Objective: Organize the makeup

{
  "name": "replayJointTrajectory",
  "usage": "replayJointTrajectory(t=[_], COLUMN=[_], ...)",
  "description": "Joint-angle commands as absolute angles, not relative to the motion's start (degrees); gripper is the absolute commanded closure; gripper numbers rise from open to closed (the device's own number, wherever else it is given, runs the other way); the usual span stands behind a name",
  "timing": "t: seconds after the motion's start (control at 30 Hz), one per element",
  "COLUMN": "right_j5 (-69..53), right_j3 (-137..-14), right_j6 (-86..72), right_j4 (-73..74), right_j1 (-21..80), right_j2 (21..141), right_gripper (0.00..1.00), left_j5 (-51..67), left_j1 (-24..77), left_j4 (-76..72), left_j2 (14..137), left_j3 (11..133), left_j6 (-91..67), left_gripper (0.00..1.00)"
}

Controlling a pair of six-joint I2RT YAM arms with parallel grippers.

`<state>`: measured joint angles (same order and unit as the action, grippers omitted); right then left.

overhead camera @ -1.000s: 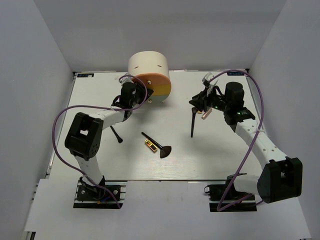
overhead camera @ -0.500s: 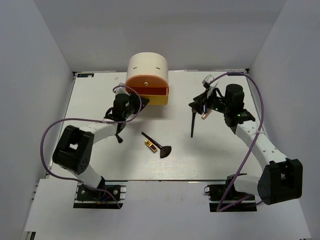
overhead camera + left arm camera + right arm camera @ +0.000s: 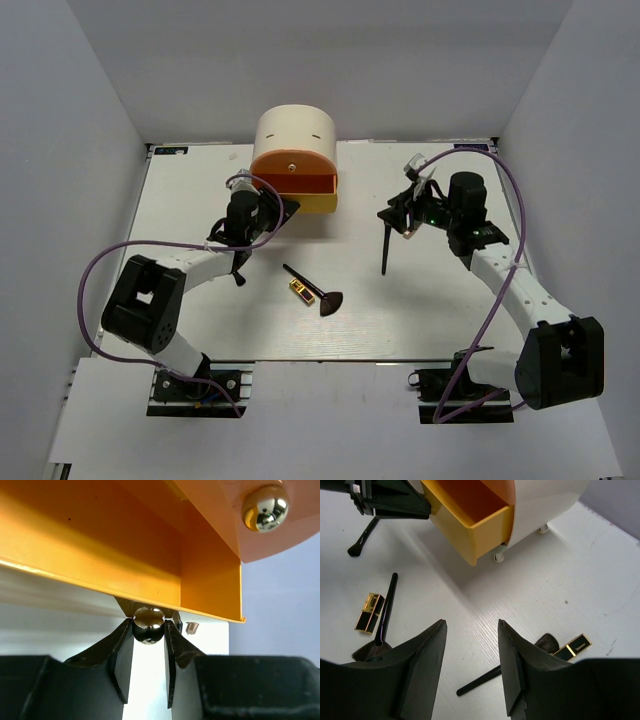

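Note:
My right gripper will next move down toward the handle of the thin black brush (image 3: 385, 248) (image 3: 487, 677) and turn so its fingers are on both sides of it, because the brush lies at a slant below the open fingers.
My left gripper (image 3: 282, 206) is shut on the round metal knob (image 3: 148, 625) of the yellow drawer (image 3: 305, 192), which stands pulled out of the cream box (image 3: 295, 130). My right gripper (image 3: 397, 215) hangs open and empty (image 3: 471, 628) above a thin black brush (image 3: 385, 248) and a small black-and-gold stick (image 3: 572, 647). A fan-headed brush (image 3: 318, 295) and a gold lipstick (image 3: 299, 290) lie mid-table. Another black brush (image 3: 235, 270) lies by my left arm. No mint-green or white-lavender tube is in view.
The orange upper drawer front (image 3: 260, 535) with its own knob (image 3: 265, 507) is closed above the open drawer. The box stands on small feet at the table's back. White walls close in the table on the left, back and right.
My left gripper has drawn back toward the near side with the knob, and the yellow drawer has slid out of the box. The right arm has barely moved.

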<state>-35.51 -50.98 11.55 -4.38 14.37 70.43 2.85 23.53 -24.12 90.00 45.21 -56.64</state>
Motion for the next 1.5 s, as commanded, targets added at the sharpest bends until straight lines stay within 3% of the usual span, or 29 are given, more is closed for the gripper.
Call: replayJointTrajectory(t=[0.0,0.37,0.4,0.57,0.67,0.8,1.0,1.27,1.47], right_j5=[-34.5,-30.3,-30.1,-25.4,-22.0,-19.4,-15.9,-11.6,-7.6], right_j3=[-50.2,-48.9,-48.7,-47.9,-48.9,-51.5,-57.0,-61.9,-64.9], right_j6=[11.7,10.5,10.3,7.7,6.0,2.1,-1.8,-4.8,-5.6], right_j4=[-4.9,-4.0,-4.0,-2.2,-0.1,7.6,12.1,14.8,16.0], right_j1=[14.2,14.3,14.3,14.2,14.2,14.5,15.1,15.7,17.0], right_j2=[70.0,72.5,72.7,75.0,78.0,84.1,93.6,100.3,104.2], right_gripper=[0.48,0.45,0.45,0.45,0.55,0.62,0.66,0.61,0.58], left_j5=[4.0,4.7,4.5,4.0,3.3,2.3,0.9,-10.0,-19.6], left_j1=[24.5,24.5,24.5,24.5,24.5,24.5,24.5,23.5,23.5], left_j4=[-22.3,-20.3,-20.0,-18.7,-17.6,-15.2,-9.6,11.8,30.6], left_j2=[86.0,84.4,84.4,83.9,82.5,80.1,72.3,56.0,52.5], left_j3=[45.0,44.0,43.9,44.7,45.8,47.2,46.4,44.0,43.2], left_j6=[-57.0,-57.1,-57.1,-57.1,-56.3,-54.3,-48.7,-44.6,-47.6], left_gripper=[0.77,0.68,0.57,0.28,0.14,0.12,0.12,0.10,0.08])
